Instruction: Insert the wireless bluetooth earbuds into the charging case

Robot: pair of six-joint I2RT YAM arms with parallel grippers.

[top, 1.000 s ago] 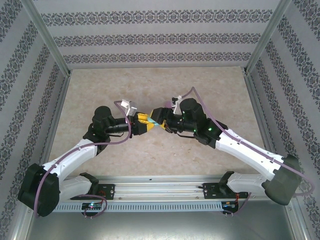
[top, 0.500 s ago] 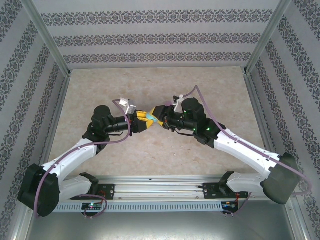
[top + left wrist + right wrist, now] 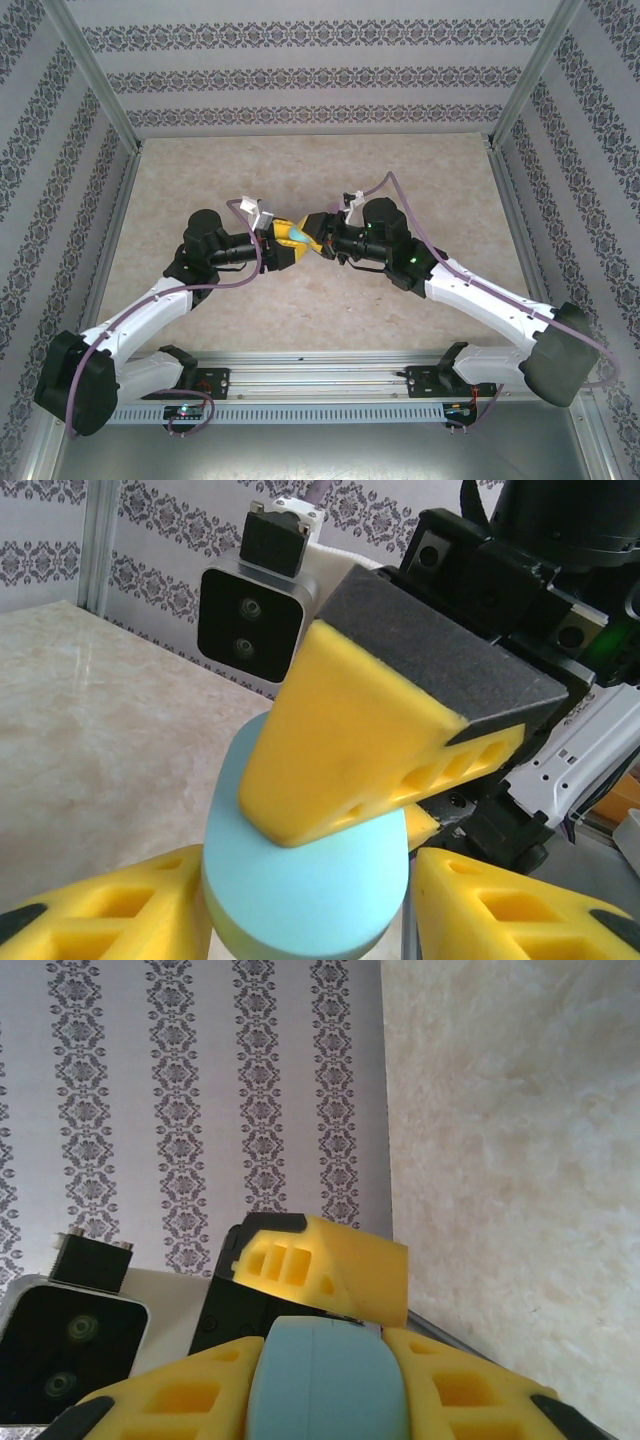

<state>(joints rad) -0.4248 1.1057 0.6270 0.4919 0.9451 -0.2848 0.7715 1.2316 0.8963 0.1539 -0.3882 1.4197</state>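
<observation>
Once my left gripper lets go, my right gripper carries the case (image 3: 300,237) (image 3: 325,1385) outward and down onto the marble table next, then releases it, as it looks closed and my right gripper already holds it.
A turquoise oval charging case (image 3: 300,237) hangs above the middle of the table, where both arms meet. My right gripper (image 3: 320,1355) is shut on the case (image 3: 325,1385), a yellow finger pressed on each side, and the case's seam looks closed. One right finger (image 3: 370,750) lies across the top of the case (image 3: 300,890) in the left wrist view. My left gripper (image 3: 310,870) stands open around the case, with a gap on its right side. The wireless bluetooth earbuds are out of view.
The beige marble table (image 3: 320,170) is walled by patterned panels (image 3: 320,80) at the back and sides, with metal posts at the corners. A rail (image 3: 320,380) with both arm bases runs along the near edge.
My left gripper's jaws have spread apart off the case while my right gripper has closed onto it. Both grippers shifted slightly toward the back.
</observation>
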